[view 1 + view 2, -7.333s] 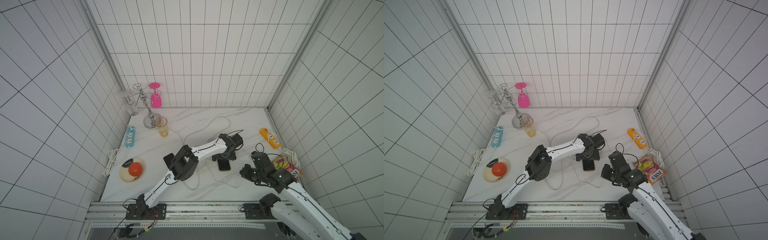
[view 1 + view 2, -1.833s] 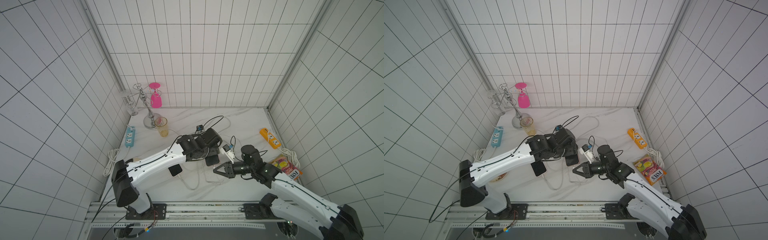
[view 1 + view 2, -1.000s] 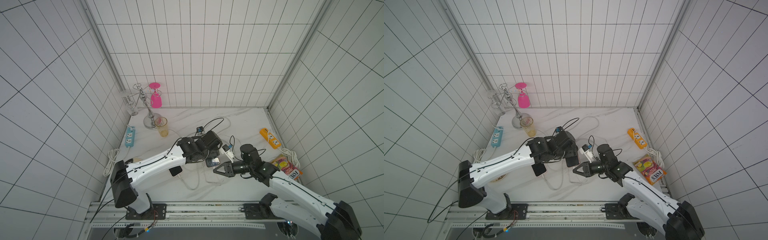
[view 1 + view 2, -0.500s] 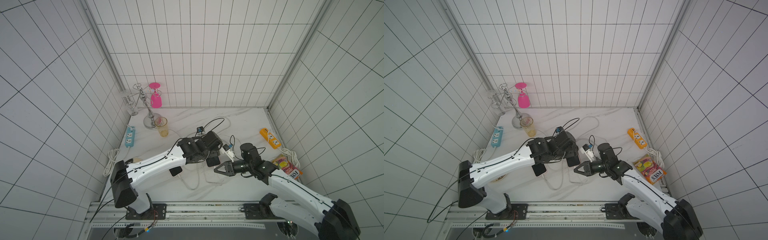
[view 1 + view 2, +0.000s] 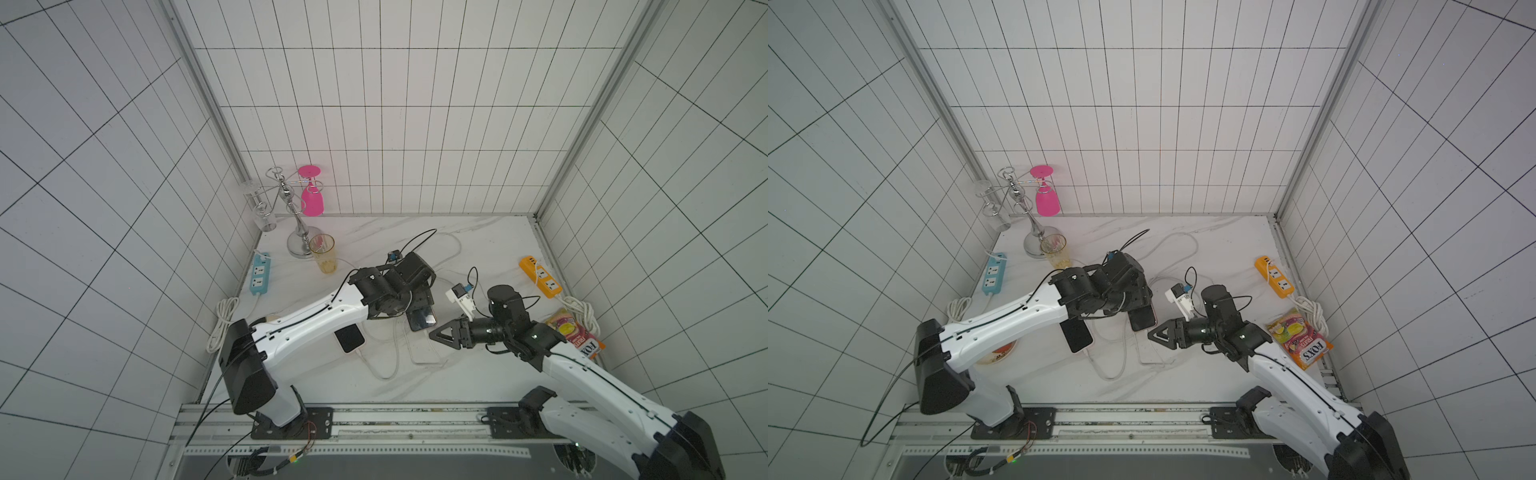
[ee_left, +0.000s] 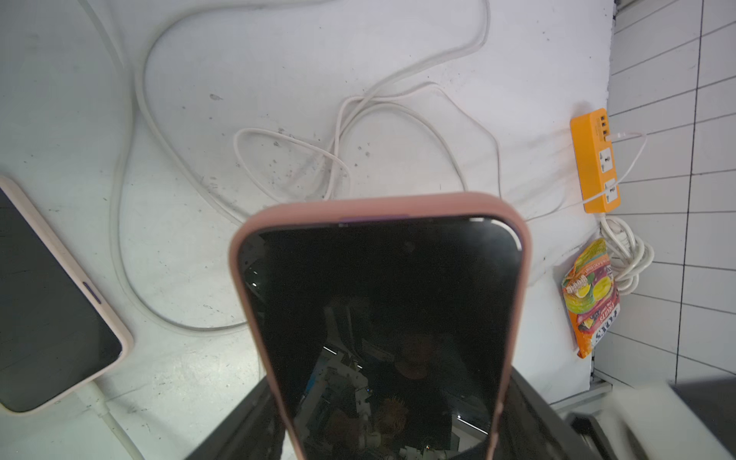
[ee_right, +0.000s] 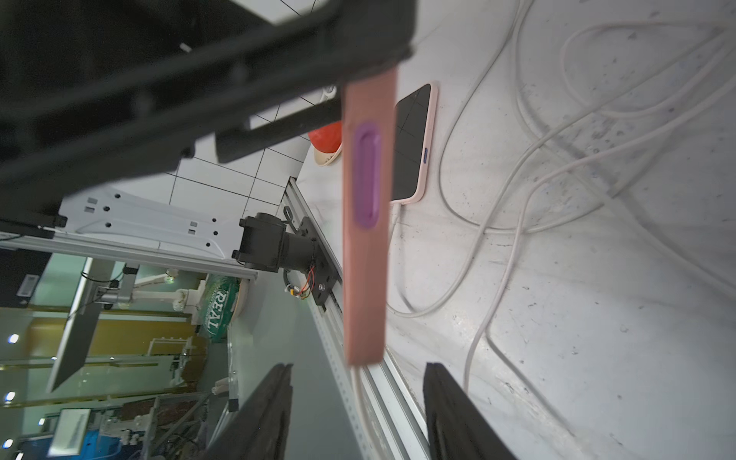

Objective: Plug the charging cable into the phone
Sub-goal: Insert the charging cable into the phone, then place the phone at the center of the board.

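The left gripper will next lower the phone point(image 6: 382, 302) onto the tabletop below and let go of its sides, because the white charging cable is already in the phone's near end.
The phone point(image 6: 382, 302), dark-screened in a pink case, is held above the table with my left gripper point(image 6: 386, 422) shut on its sides. Both top views show it point(image 5: 423, 320) point(image 5: 1143, 319) just in front of that gripper point(image 5: 417, 301). In the right wrist view I see its long pink side edge point(image 7: 366, 255). A white charging cable point(image 7: 358, 402) comes out of its near end and runs on between my right gripper's point(image 7: 358, 370) fingers point(image 7: 442, 398), which stand open and apart from it. The cable loops over the table point(image 5: 415, 357). My right gripper point(image 5: 441, 335) point(image 5: 1160, 332) sits right of the phone.
A second phone point(image 5: 350, 337) lies flat with its own white cable plugged in. An orange power strip point(image 5: 540, 282) and a snack packet point(image 5: 575, 338) are at the right. A blue power strip point(image 5: 259, 276), a glass rack point(image 5: 297, 232) and a yellow cup point(image 5: 324, 259) stand at the back left.
My right gripper was shut at the phone's end and now stands open, off the cable. The left arm and the phone have moved slightly left and back.
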### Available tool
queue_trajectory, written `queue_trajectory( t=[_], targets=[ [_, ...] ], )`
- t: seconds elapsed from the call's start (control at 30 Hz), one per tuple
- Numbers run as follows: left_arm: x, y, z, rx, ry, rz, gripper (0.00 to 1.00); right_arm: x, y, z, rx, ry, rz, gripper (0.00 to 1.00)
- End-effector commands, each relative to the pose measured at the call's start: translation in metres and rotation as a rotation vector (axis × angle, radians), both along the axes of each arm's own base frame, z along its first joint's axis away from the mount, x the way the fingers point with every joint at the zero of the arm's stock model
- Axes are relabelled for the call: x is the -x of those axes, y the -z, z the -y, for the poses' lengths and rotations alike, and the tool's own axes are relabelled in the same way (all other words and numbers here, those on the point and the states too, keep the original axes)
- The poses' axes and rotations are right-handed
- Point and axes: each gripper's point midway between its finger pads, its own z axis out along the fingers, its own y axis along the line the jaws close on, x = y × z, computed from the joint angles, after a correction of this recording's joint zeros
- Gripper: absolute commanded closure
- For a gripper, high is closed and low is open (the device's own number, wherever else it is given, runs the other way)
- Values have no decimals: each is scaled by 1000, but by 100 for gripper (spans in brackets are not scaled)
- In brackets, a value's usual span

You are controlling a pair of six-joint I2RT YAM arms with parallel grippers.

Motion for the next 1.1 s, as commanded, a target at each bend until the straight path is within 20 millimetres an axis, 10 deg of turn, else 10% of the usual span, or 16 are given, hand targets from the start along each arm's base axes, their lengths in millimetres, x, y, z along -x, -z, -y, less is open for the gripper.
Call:
queue_trajectory(
  t=[0.0,0.3,0.63,0.9,1.07],
  targets=[
    [-17,7,8,7,21,2,100,2,-1,11,27,40,23,39],
    [-47,80,48,-116,74,-108,95,4,3,39,107,171,37,34],
    [-68,147,58,-264,91,-239,53,-1,2,49,129,239,29,33],
    [-70,151,61,-264,111,-256,3,-7,-6,52,128,274,39,28],
    [-74,119,63,-234,130,-184,2,-18,-12,61,166,348,79,21]
  ],
)
